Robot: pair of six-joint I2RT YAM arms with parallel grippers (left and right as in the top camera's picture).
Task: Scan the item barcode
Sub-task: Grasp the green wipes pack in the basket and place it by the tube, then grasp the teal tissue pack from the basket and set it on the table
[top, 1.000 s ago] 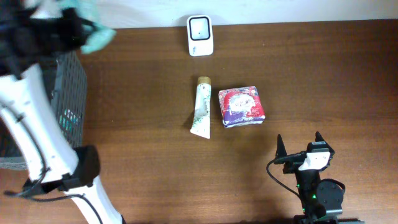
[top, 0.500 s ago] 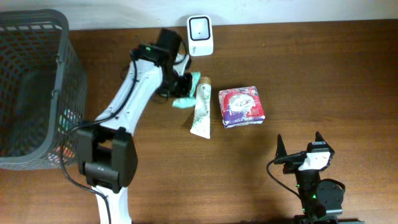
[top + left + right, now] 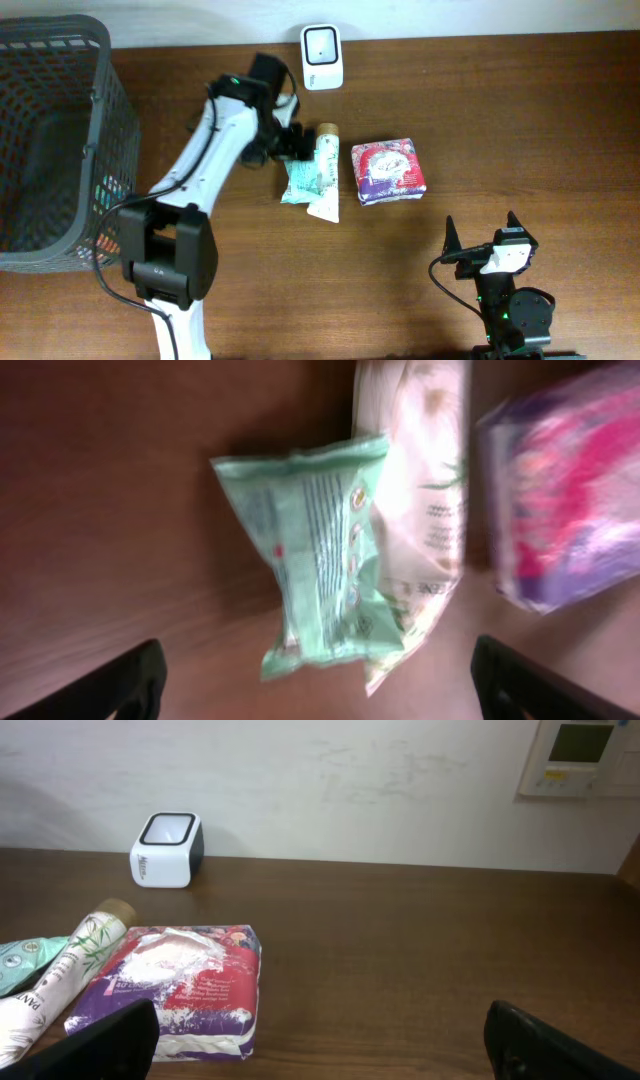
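Note:
My left gripper should next move over the basket's rim and down to the packet behind its mesh [image 3: 109, 190], which is on the left in the overhead view.
A pale green packet [image 3: 298, 181] lies on the wooden table, its right edge overlapping a white tube [image 3: 324, 172]. Its printed side faces up in the left wrist view, green packet [image 3: 318, 565] beside the tube [image 3: 428, 510]. My left gripper [image 3: 288, 143] hovers just above it, open, and its fingers [image 3: 130, 680] stand wide apart with nothing between them. The white barcode scanner [image 3: 322, 44] stands at the table's back edge. My right gripper [image 3: 481, 236] rests open near the front edge, far from the items.
A purple and red packet [image 3: 388, 171] lies right of the tube, also seen as the packet [image 3: 180, 985] in the right wrist view with the scanner [image 3: 167, 848] behind it. A grey wire basket [image 3: 112, 95] fills the left side.
My left arm swung from over the basket to the tube with the green packet. Its jaws have opened and the packet now lies on the table. The right arm stayed still.

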